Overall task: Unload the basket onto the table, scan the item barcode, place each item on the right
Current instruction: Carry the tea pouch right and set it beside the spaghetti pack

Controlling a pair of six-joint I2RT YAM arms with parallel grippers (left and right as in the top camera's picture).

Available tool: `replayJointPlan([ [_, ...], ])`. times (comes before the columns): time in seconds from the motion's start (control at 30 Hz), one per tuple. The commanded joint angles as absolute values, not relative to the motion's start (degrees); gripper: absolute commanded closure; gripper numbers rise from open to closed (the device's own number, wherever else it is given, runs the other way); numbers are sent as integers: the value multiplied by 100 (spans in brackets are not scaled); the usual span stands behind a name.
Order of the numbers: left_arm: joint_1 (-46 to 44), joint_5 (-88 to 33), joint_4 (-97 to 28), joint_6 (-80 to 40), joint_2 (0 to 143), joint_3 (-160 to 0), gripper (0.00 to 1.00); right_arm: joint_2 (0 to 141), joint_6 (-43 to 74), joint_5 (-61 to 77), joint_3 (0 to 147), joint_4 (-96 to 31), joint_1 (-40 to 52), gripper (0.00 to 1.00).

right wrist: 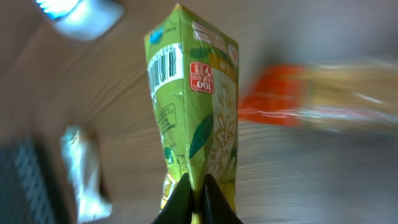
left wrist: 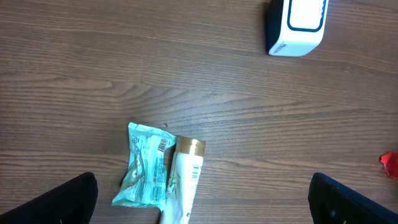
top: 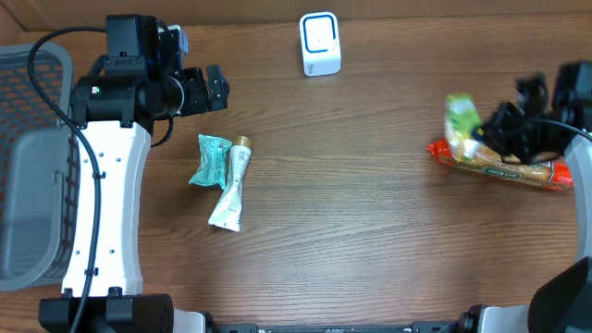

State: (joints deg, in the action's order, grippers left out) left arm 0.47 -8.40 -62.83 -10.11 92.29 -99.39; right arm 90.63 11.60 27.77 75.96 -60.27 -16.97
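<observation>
My right gripper will next move back and down to release the seam over the bare tabletop, which is below and back from it, clear of the long packet.
My right gripper (top: 481,134) (right wrist: 197,183) is shut on a green snack packet (right wrist: 193,106) (top: 460,118), pinching its lower seam and holding it up off the table at the right. The packet's barcode (right wrist: 163,70) faces the camera in the right wrist view. The white barcode scanner (top: 320,43) (left wrist: 297,25) stands at the back centre; a blurred part of it shows in the right wrist view's top left corner. My left gripper (top: 208,89) hangs open over the left side, its dark fingertips (left wrist: 62,202) in the left wrist view's bottom corners with nothing between them.
A teal wrapped packet (top: 209,159) (left wrist: 146,165) and a white tube with a gold cap (top: 231,185) (left wrist: 183,180) lie side by side left of centre. An orange-ended long packet (top: 504,166) lies under the right arm. A grey basket (top: 32,157) stands at the left edge.
</observation>
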Motion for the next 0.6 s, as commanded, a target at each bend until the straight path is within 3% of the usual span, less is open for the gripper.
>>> replayJointPlan([
  [0.0, 34, -882, -6278, -880, 9214, -9992, 1, 8991, 2600, 2167, 6899, -5537, -2123, 96],
  [0.2, 34, -882, -6278, -880, 9214, -9992, 0, 8991, 4410, 1522, 6195, -5317, -2556, 96],
  [0.57, 34, -882, -6278, -880, 9214, -9992, 0, 8805, 4921, 449, 6230, -5374, -2569, 97],
])
